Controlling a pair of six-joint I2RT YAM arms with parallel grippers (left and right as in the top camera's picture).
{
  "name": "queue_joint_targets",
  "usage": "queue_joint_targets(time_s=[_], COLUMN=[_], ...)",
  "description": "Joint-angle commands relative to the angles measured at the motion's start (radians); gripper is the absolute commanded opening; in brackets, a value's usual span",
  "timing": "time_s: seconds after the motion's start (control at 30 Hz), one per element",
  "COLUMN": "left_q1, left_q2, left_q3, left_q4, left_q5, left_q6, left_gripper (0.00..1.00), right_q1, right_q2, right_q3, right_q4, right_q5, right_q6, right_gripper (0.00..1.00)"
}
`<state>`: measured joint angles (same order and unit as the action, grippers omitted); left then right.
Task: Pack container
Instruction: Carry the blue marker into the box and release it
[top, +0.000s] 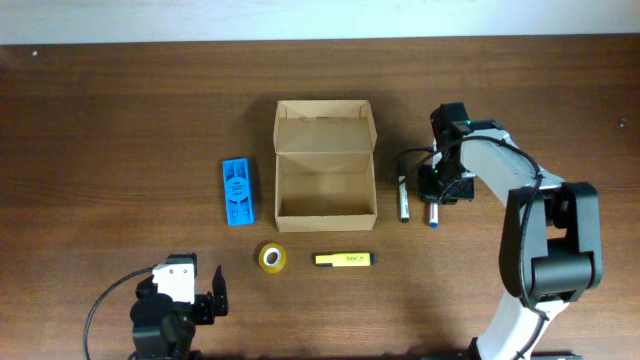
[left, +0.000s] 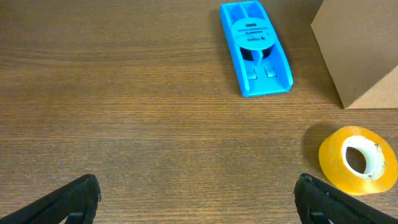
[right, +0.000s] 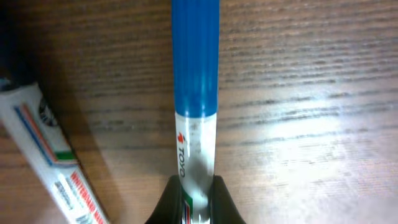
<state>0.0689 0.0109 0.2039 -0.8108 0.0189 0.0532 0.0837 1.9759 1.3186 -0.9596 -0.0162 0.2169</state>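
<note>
My right gripper needs to lift the marker, carry it over and down into the open box and let it go. The box is to the gripper's left in the overhead view.
The tan cardboard box stands open at the table's middle, its flap lid folded back; its corner shows in the left wrist view. My right gripper is right of the box, shut on a blue-capped marker whose blue tip sticks out over the table. A second marker with a white label lies just left of it, also in the right wrist view. My left gripper is open and empty at the front left, over bare wood.
A flat blue plastic object lies left of the box, also in the left wrist view. A yellow tape roll and a yellow highlighter lie in front of the box. The roll sits near my left gripper's right finger.
</note>
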Motion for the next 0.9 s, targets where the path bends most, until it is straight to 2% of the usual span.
queue_joint_targets(time_s=[0.0,0.17,0.3,0.43,0.5,0.7,0.87], left_q1=[0.003,0.003,0.003,0.003,0.003,0.003,0.003], left_q2=[-0.006,-0.006,-0.006,-0.006,-0.006,-0.006,-0.006], left_q3=[-0.007,-0.007,-0.007,-0.007,-0.007,-0.007,-0.007], left_q4=[-0.002,-0.002,-0.002,-0.002,-0.002,-0.002,-0.002], left_q5=[0.001,0.001,0.001,0.001,0.001,0.001,0.001], left_q6=[0.016,0.016,0.016,0.016,0.016,0.016,0.016], left_gripper=[1.00,1.00,1.00,0.99,0.99,1.00,1.00], right_q1=[-0.005,0.002,0.085,0.268,0.375,0.605,0.622], right_q2=[-0.055,-0.158,-0.228,-0.230,-0.229,-0.223,-0.164], right_q3=[0.067,0.139,0.223,0.282,0.291,0.291,0.290], right_q4=[-0.028,-0.102,-0.153,-0.177,-0.157,-0.005,0.011], right_q5=[0.002,-0.010,-0.156,-0.208,-0.154,0.150,0.141], right_q6=[0.005,-0.020,-0.245,-0.512,-0.570,-0.591,-0.677], right_gripper=[0.04,0.04,0.04,0.04,0.03,0.04,0.04])
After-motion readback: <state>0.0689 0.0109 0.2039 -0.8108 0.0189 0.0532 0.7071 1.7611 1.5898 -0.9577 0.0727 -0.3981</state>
